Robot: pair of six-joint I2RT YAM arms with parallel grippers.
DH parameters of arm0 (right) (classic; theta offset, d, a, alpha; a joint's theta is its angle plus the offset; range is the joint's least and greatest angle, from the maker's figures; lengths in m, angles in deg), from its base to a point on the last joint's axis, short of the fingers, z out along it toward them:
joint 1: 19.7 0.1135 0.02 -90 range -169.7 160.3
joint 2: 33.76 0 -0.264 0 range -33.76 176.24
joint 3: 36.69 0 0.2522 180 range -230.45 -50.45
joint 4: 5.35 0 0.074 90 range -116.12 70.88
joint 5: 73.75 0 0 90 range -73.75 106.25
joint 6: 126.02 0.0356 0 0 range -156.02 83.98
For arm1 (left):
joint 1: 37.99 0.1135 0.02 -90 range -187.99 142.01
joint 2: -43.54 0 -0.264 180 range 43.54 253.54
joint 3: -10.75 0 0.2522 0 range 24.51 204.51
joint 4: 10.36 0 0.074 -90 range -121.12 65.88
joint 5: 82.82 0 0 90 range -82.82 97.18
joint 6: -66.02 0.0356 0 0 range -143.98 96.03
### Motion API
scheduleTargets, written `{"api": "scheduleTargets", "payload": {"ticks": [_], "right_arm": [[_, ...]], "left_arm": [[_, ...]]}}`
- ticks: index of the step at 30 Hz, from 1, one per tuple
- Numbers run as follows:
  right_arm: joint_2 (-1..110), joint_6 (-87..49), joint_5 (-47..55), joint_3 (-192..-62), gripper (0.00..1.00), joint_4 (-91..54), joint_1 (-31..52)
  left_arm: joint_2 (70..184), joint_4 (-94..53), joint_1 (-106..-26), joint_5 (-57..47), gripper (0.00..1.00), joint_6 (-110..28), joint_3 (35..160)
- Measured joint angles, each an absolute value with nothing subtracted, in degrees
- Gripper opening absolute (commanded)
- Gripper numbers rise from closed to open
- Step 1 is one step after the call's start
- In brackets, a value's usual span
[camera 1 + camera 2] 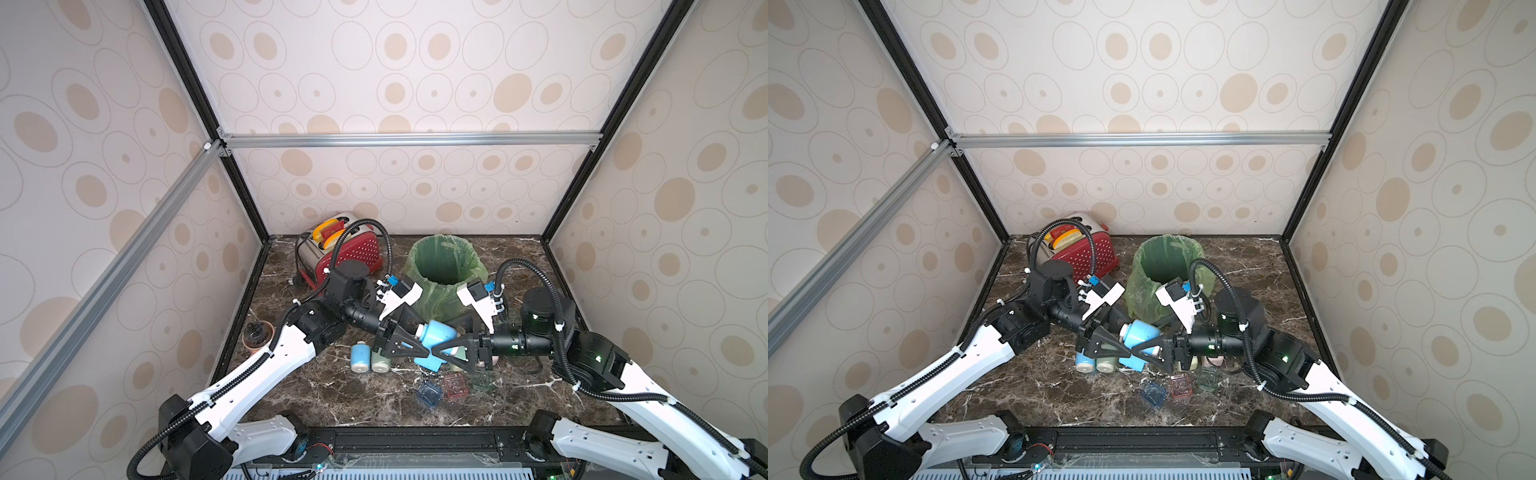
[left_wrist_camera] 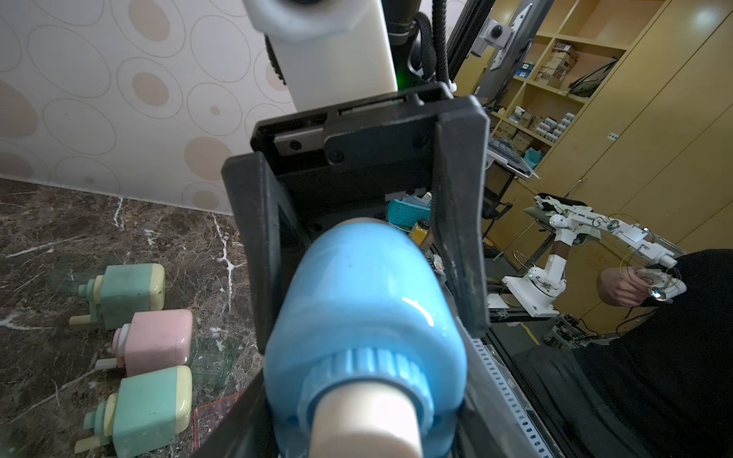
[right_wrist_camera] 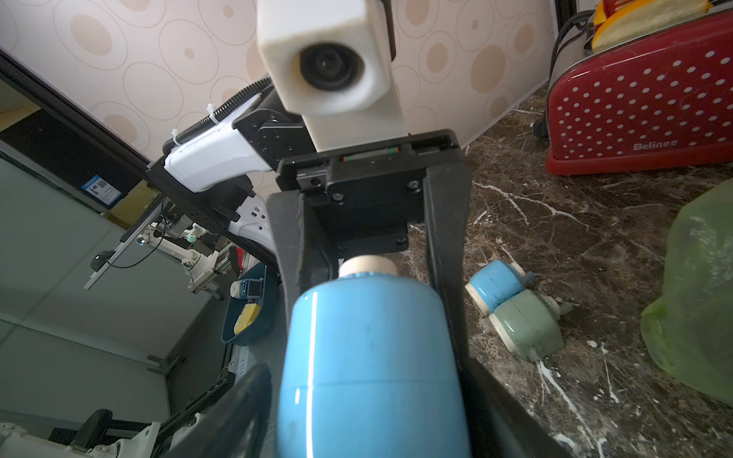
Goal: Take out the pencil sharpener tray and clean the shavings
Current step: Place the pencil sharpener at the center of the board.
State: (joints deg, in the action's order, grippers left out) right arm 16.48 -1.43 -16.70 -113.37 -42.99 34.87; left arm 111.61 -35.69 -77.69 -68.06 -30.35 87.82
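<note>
The blue sharpener hangs midair, so next my right gripper must turn outward and down and set it on the bare marble before the bin (image 3: 645, 431).
A light blue pencil sharpener (image 1: 440, 334) (image 1: 1142, 332) with a cream crank hub hangs tilted above the marble table, in front of the bin. My left gripper (image 1: 422, 338) (image 2: 357, 396) is shut on its hub end. My right gripper (image 1: 440, 343) (image 3: 369, 396) comes from the opposite side. Its fingers stand close along both flanks of the blue body (image 3: 369, 337); whether they press on it does not show. A seam crosses the body. I cannot make out this sharpener's tray. No shavings are visible.
A bin with a green bag (image 1: 415, 257) stands behind the grippers, a red toaster (image 1: 357, 253) at the back left. Blue (image 1: 360, 356) and green (image 1: 380, 361) sharpeners lie under my left gripper. Clear blue (image 1: 430, 392), red (image 1: 456, 386) and green (image 1: 484, 380) trays lie in front. A small pot (image 1: 257, 334) sits at the left edge.
</note>
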Motion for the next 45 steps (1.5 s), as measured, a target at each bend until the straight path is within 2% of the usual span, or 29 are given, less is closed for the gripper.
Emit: {"api": "scheduleTargets", "payload": {"ticks": [3,5,8,10,12,13,15,22,26,29,36,41,45], "right_arm": [[16.65,-2.18,-16.53,-113.30,0.55,-43.19,34.72],[16.54,-3.36,-16.48,-113.21,0.50,-43.39,34.76],[16.26,-3.86,-15.87,-113.10,0.44,-43.63,34.76],[15.84,-4.30,-15.08,-112.93,0.41,-43.78,34.76],[15.05,-4.71,-13.77,-112.29,0.39,-43.54,34.80],[14.71,-4.60,-12.59,-111.99,0.39,-44.22,34.80],[13.92,-4.56,-10.08,-110.24,0.38,-45.05,34.80],[15.27,-3.84,-1.14,-97.91,0.32,-41.53,35.55],[20.08,-3.73,10.14,-92.67,0.33,-38.40,41.76],[25.98,-3.88,19.04,-92.47,0.33,-36.20,47.31],[39.27,-0.82,37.35,-92.91,0.34,-32.74,53.47],[40.15,2.48,45.44,-90.94,0.42,-29.88,54.21],[40.15,3.94,48.24,-88.60,0.45,-28.28,54.21]], "left_arm": [[111.59,-36.37,-77.67,-68.17,0.00,-30.57,87.84],[111.59,-36.94,-77.65,-68.15,0.00,-30.74,87.84],[111.59,-36.96,-77.67,-67.34,0.30,-30.57,87.84],[111.55,-36.79,-77.60,-66.44,0.60,-30.57,87.84],[111.46,-35.80,-77.56,-65.13,0.84,-31.09,87.78],[111.24,-34.78,-77.30,-63.60,0.91,-31.50,87.71],[110.50,-32.04,-75.48,-59.49,0.98,-33.91,87.45],[107.90,-31.47,-67.83,-37.53,0.99,-40.64,87.82],[108.51,-37.99,-64.07,-23.06,0.99,-43.83,91.34],[108.01,-41.27,-60.12,-17.33,0.99,-46.35,92.17],[103.81,-44.15,-51.99,-12.85,0.99,-50.41,89.75],[103.11,-44.24,-50.74,-13.31,0.99,-51.20,88.78],[103.50,-43.69,-50.17,-14.34,0.99,-51.90,87.43]]}}
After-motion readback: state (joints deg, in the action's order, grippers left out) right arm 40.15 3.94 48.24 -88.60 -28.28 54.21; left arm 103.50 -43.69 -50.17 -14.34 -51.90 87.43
